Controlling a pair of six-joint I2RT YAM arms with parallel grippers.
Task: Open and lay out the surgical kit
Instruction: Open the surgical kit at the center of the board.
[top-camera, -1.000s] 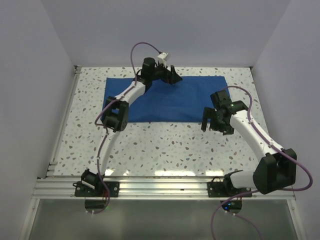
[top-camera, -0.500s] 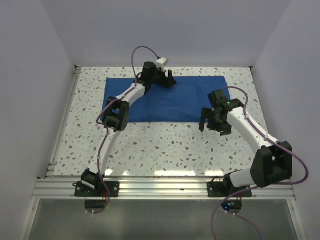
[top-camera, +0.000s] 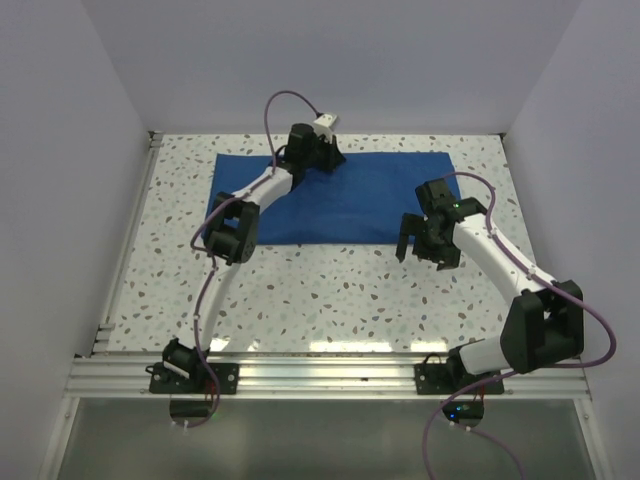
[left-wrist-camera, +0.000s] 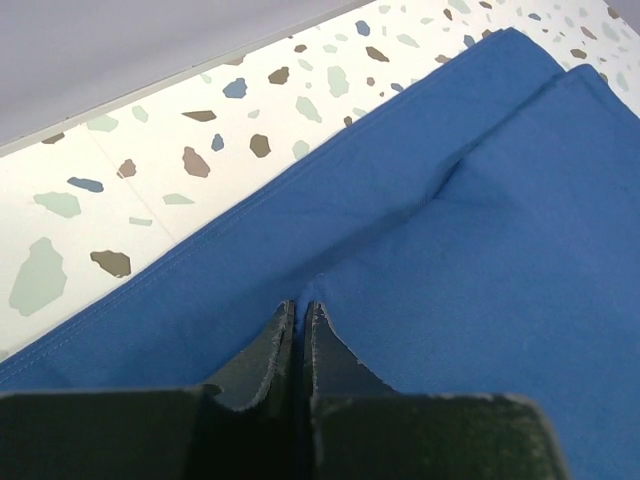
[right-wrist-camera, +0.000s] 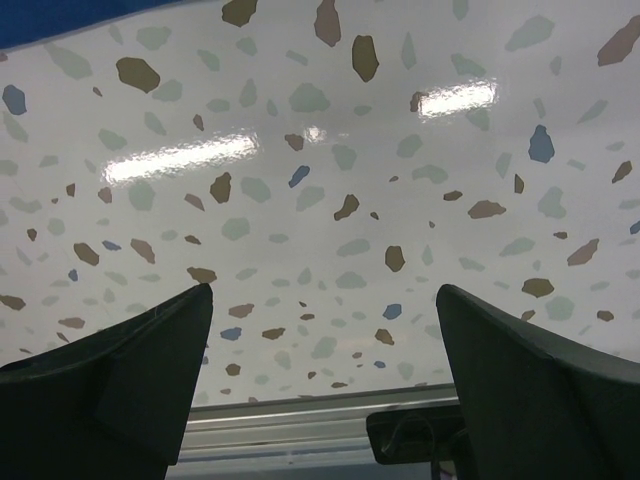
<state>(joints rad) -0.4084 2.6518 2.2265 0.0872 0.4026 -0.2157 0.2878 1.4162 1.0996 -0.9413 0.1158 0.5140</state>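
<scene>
I will lift the fold with my left gripper next, pull it back and let go of it over the bare table. The bare table is back from the gripper, past the cloth.
The surgical kit shows as a royal-blue cloth (top-camera: 365, 205) lying flat across the far half of the speckled table. My left gripper (top-camera: 332, 158) is down at the cloth's far edge, left of its middle. In the left wrist view its fingertips (left-wrist-camera: 303, 308) are pressed together with a ridge of the blue cloth (left-wrist-camera: 480, 230) pinched between them, where an upper layer's edge meets the layer below. My right gripper (top-camera: 421, 253) hangs open over bare table just off the cloth's near right corner. In the right wrist view the right gripper (right-wrist-camera: 325, 292) holds nothing, and a sliver of cloth (right-wrist-camera: 60, 18) shows top left.
The speckled table (top-camera: 320, 290) is boxed in by white walls at the back and both sides. An aluminium rail (top-camera: 330, 372) carrying both arm bases runs along the near edge, and it shows in the right wrist view as the rail (right-wrist-camera: 300, 425).
The left gripper has gone from open to shut on the cloth's far edge, shifting slightly toward the front. The right gripper drifted a little left and stays open.
</scene>
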